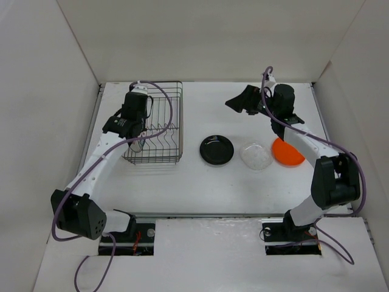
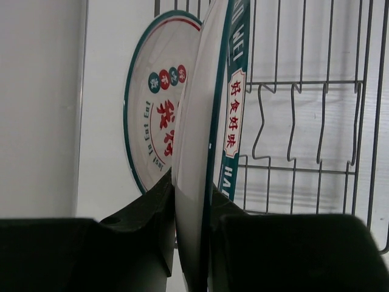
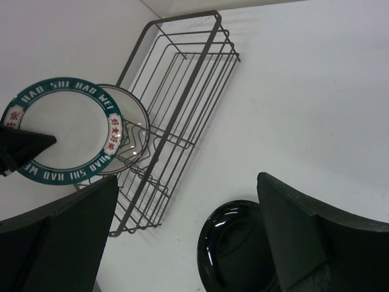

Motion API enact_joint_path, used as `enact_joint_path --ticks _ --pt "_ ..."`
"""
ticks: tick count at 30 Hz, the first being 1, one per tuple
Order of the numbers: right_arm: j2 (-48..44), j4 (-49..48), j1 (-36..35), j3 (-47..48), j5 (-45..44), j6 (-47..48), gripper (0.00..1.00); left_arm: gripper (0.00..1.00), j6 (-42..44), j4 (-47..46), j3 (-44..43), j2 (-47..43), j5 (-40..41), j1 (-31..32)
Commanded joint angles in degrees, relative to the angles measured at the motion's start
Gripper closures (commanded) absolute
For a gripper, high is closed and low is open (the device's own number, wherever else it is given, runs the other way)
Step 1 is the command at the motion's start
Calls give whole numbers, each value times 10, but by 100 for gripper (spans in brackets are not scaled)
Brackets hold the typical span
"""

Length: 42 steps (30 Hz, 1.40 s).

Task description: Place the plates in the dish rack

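Note:
My left gripper lowers the white plate into the rack slot [image 1: 147, 146] [image 2: 248, 173] beside the standing plate next and releases it, as it already hangs edge-on alongside.
My left gripper [image 1: 130, 129] is shut on the white plate with the green patterned rim [image 2: 206, 152] and holds it upright, edge-on, over the near end of the dark wire dish rack [image 1: 159, 121]. This plate also shows in the right wrist view [image 3: 64, 131]. Just behind it the plate with red-green centre marks [image 2: 155, 103] stands upright at the rack's end [image 3: 132, 131]. The black plate [image 1: 217, 149], the clear plate [image 1: 256, 156] and the orange plate [image 1: 287, 151] lie flat in a row on the table. My right gripper [image 1: 239, 101] is open and empty, raised above the table behind the black plate [image 3: 243, 249].
White walls close in the table on the left, back and right. The rack's upright prongs [image 2: 292, 121] stand bare to the right of the held plate. The right arm's forearm passes over the orange plate's far right edge.

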State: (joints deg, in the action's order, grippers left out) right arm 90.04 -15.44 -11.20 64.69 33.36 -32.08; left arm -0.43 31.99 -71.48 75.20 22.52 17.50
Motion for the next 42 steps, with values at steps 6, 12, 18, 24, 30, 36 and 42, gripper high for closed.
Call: enact_joint_path --ticks 6,12,18,24,30,36,42 --pt "-13 -7 14 -8 11 19 0 100 6 -59 -15 -26 30 3" --pt "-13 -7 14 -8 16 19 0 100 1 -75 6 -20 48 -11" --pt "-13 -7 14 -8 22 19 0 100 6 -94 6 -15 42 -17" --pt "-13 -7 14 -8 28 19 0 100 17 -112 17 -3 30 -17" --pt "-13 -7 19 -13 28 19 0 100 17 -124 37 10 17 -17" --pt "-18 -7 19 -13 28 25 0 100 17 -130 51 10 24 -17" --pt "17 34 19 13 62 95 0 59 5 -118 51 5 7 -17"
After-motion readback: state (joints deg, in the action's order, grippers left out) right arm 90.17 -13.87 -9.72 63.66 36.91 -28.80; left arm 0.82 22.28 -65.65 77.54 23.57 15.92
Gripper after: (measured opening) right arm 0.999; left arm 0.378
